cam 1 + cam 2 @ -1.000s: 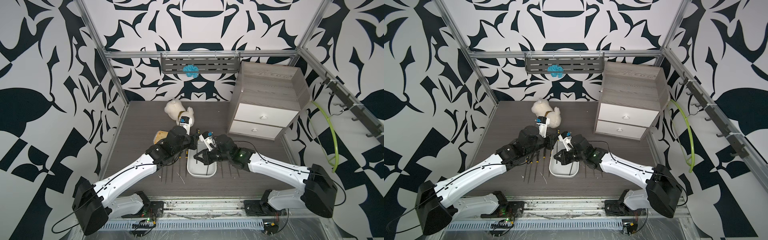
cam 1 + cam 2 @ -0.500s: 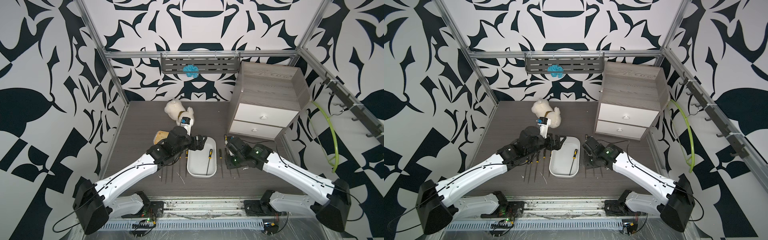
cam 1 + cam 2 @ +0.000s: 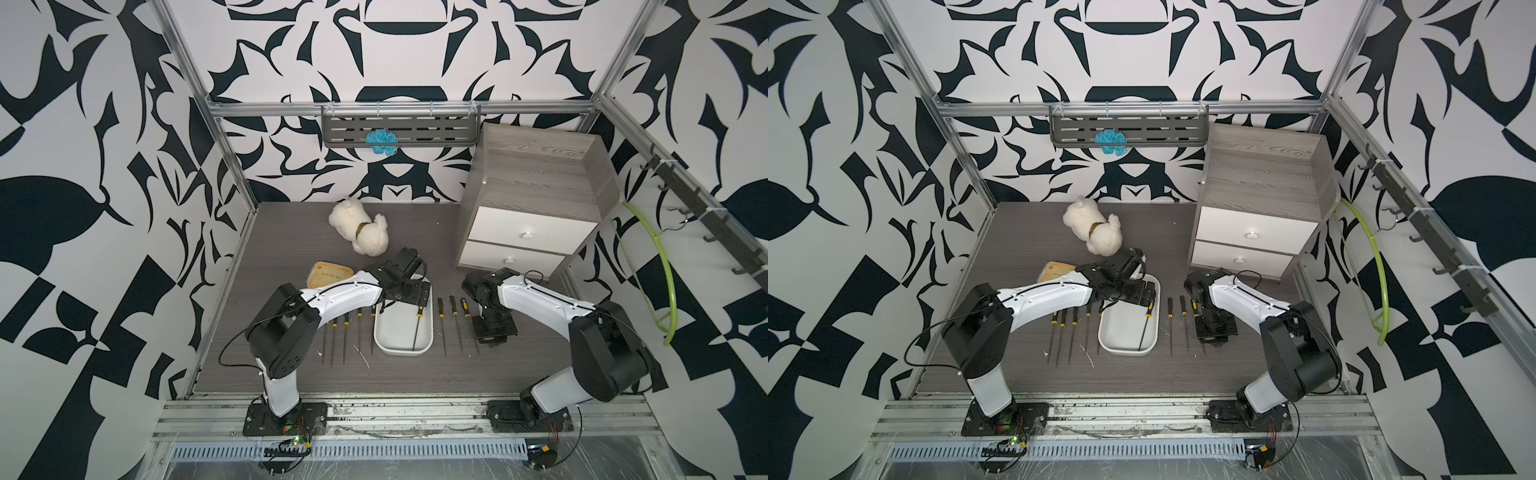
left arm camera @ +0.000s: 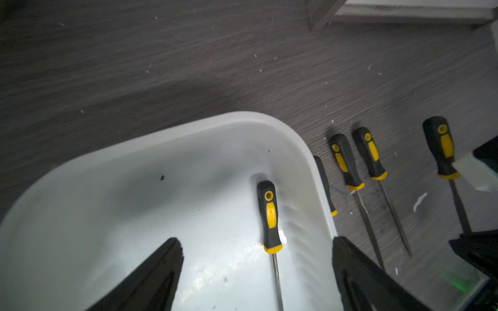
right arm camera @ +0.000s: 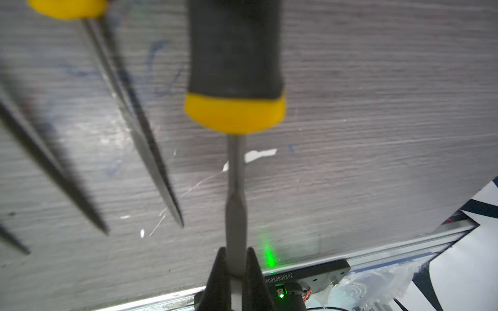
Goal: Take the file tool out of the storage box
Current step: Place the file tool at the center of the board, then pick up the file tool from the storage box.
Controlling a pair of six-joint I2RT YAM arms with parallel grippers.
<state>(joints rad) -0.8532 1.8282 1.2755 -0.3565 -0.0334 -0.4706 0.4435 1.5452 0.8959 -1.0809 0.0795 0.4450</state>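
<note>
My open left gripper will next go down past the box's rim and close around the file's black and yellow handle (image 3: 421, 311) (image 4: 270, 216), which lies below on the bottom of the box.
The storage box (image 3: 392, 332) (image 3: 1121, 332) is a shallow white tray on the dark table. One file tool (image 3: 420, 309) (image 3: 1148, 309) (image 4: 270, 215) with a black and yellow handle lies inside it along its right wall. My left gripper (image 3: 409, 293) (image 4: 256, 269) hovers open over the box's far end, its fingers (image 4: 153, 277) astride the file's shaft without touching it. Right of the box, my right gripper (image 3: 482, 332) (image 5: 236, 258) is shut on the metal shaft of another file (image 5: 234, 67) (image 3: 466, 307), low over the table.
Three more files (image 3: 440, 307) lie between the box and the held one, and several files (image 3: 347, 328) lie left of the box. A grey two-drawer cabinet (image 3: 536, 216) stands back right, a white plush toy (image 3: 361, 232) behind, and a tan packet (image 3: 328, 274) sits left.
My right gripper has left the box and moved to the table on its right, shut on a file. The left gripper has opened wide over the box's far end.
</note>
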